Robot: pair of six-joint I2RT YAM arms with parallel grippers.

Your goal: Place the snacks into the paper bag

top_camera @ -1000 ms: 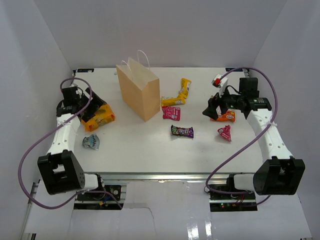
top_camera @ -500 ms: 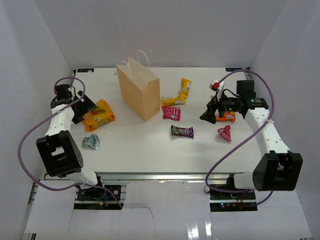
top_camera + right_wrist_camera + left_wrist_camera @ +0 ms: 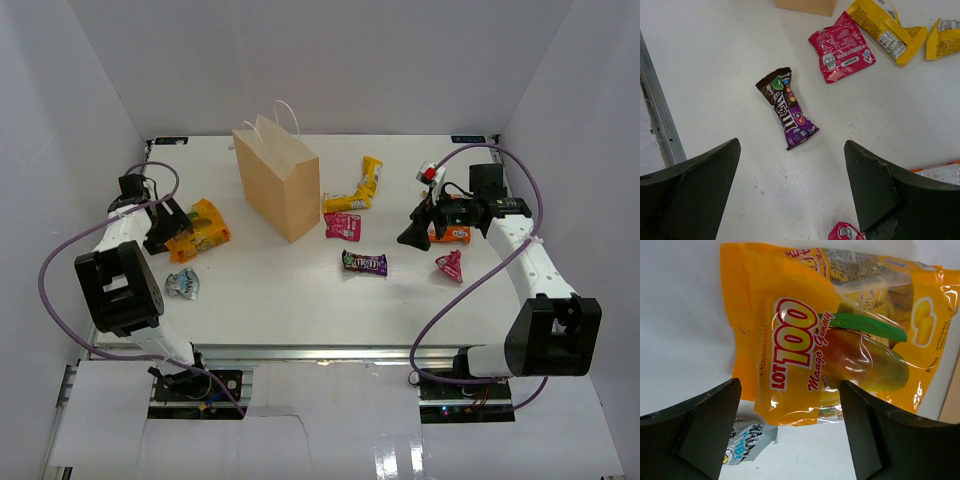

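Observation:
Next, my left gripper moves down onto the near edge of the orange mango gummy packet [image 3: 200,230] and closes, since that edge shows between its open fingers.
The tan paper bag [image 3: 277,182] stands upright at the back left of centre. My left gripper [image 3: 166,234] is open and empty just left of an orange mango gummy packet [image 3: 200,230], whose near end lies between the jaws in the left wrist view [image 3: 835,335]. My right gripper [image 3: 411,233] is open and empty, up off the table right of a dark brown candy packet [image 3: 364,263], also seen in the right wrist view [image 3: 787,107]. A pink packet [image 3: 343,224], two yellow packets [image 3: 347,202] [image 3: 371,172], an orange packet [image 3: 452,233] and a small pink packet [image 3: 449,265] lie around it.
A small silver-blue packet [image 3: 183,283] lies in front of the left gripper and shows in the left wrist view [image 3: 747,442]. White walls enclose the table on three sides. A metal rail [image 3: 657,115] runs along the table's near edge.
My left gripper has drawn back from over the mango packet to its left end as the arm swung. My right gripper has shifted slightly left. No snack has moved.

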